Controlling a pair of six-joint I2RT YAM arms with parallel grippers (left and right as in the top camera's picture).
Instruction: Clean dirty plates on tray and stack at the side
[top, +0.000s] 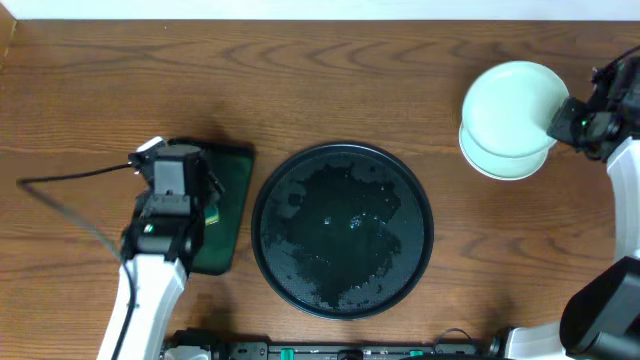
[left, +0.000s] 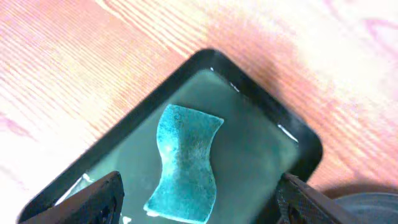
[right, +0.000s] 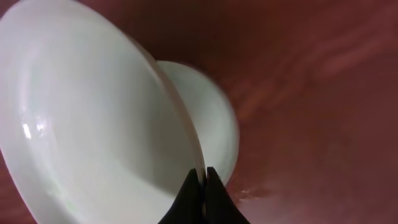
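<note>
The plate in my right gripper still hangs tilted above the stacked plate, so my right gripper will next move down, lower the held plate onto that stacked plate and let go of the held plate's rim.
The round black tray sits mid-table, wet and holding no plates. At the far right my right gripper is shut on the rim of a pale mint-white plate, held tilted just above another plate. In the right wrist view the fingers pinch the held plate's rim, with the plate below behind it. My left gripper is open over a teal sponge lying in the dark green rectangular tray.
The dark green rectangular tray lies left of the round tray, partly under my left arm. A black cable runs across the left of the wooden table. The table's front edge holds the arm bases.
</note>
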